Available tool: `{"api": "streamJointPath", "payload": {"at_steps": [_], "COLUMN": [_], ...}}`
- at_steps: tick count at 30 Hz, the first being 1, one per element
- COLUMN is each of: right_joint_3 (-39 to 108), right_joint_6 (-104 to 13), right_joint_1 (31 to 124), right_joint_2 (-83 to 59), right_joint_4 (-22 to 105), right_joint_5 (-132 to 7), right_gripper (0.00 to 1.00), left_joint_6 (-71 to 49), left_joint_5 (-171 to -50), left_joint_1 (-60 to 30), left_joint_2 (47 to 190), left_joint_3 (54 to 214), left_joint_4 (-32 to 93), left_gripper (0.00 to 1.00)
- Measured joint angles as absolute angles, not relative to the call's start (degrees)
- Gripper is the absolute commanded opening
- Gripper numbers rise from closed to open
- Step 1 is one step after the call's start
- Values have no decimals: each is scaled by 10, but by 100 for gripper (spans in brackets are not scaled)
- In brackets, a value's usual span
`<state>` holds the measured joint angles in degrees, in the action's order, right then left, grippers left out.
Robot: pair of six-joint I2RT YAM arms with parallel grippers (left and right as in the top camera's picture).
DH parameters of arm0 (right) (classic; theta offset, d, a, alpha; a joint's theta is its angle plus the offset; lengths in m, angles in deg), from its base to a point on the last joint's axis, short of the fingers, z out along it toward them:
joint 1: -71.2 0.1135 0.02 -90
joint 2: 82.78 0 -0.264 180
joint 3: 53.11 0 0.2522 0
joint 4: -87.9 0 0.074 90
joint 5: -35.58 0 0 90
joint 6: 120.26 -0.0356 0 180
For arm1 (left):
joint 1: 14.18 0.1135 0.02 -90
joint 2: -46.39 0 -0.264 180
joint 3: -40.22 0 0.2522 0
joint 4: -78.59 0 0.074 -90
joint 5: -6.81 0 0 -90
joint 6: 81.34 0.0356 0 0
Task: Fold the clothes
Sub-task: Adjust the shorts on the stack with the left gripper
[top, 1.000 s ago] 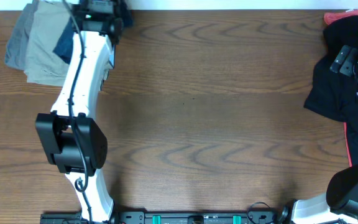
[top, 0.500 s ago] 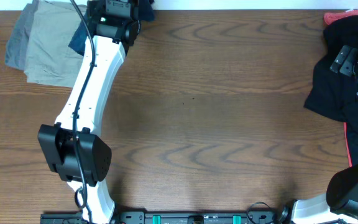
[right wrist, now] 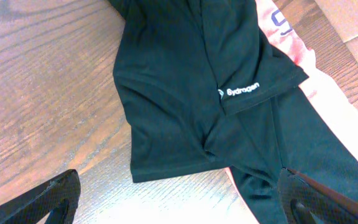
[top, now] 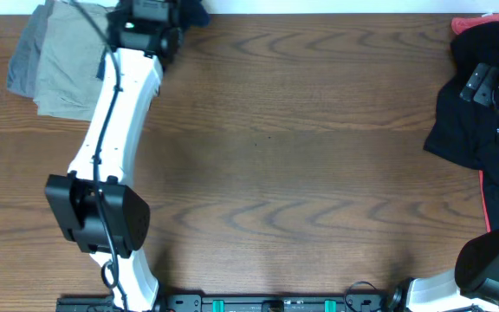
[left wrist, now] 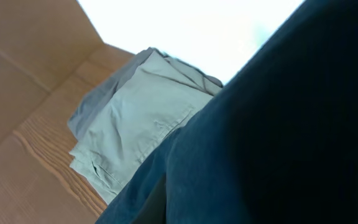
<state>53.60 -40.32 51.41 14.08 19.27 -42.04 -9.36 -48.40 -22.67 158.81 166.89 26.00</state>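
The folded khaki shorts are below my left gripper, to its left in the overhead view. I will move my left gripper over and down to them to stack the navy shorts (left wrist: 278,137).
The dark navy shorts (left wrist: 278,137) hang bunched close to the left wrist camera and fill the right and lower part of that view. In the overhead view only a bit of navy fabric (top: 194,10) shows at the table's far edge, beside my left gripper (top: 167,12). The fabric hides its fingers, and it appears shut on the shorts, holding them up off the table. My right gripper (right wrist: 179,208) is open and empty, its fingers wide apart above a black garment at the right edge (top: 483,82).
Folded khaki shorts (top: 63,65) on grey ones (top: 22,61) lie at the far left corner, and also show in the left wrist view (left wrist: 142,124). A black garment with a small white logo (right wrist: 185,93) lies over a pink-red one (right wrist: 291,43) at the far right (top: 470,121).
The left arm swung right along the far edge, then back a little. The navy fabric still hangs partly over the khaki pile. The right arm has not moved.
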Motion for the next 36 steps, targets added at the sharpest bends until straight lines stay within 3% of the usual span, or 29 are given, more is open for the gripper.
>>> {"api": "streamJointPath", "payload": {"at_steps": [14,15,29,30,33,34,36], "right_joint_3": [536,536,536,536,536,536,536], "right_joint_6": [-403,-403,-403,-403,-403,-403,-403], "right_joint_1": [514,514,514,514,514,514,514], "right_joint_2": [141,141,141,141,141,141,141], "right_joint_4": [193,193,192,193,193,193,193], "right_joint_5": [-420,-420,-420,-420,-420,-420,-420], "right_gripper": [99,99,99,99,99,99,99], "left_joint_6": [-136,-137,-139,-139,-138,-137,-126], "left_joint_5": [-628,-636,-662,-662,-663,-663,-663], "left_joint_1": [-105,-97,-44,-40,-31,-27,-21], "left_joint_2": [1599,1606,1721,1725,1739,1745,1753], "left_joint_3": [1669,1670,1670,1670,1670,1670,1670], "left_joint_4": [262,265,365,373,398,406,415], "left_gripper": [7,10,13,23,88,98,98]}}
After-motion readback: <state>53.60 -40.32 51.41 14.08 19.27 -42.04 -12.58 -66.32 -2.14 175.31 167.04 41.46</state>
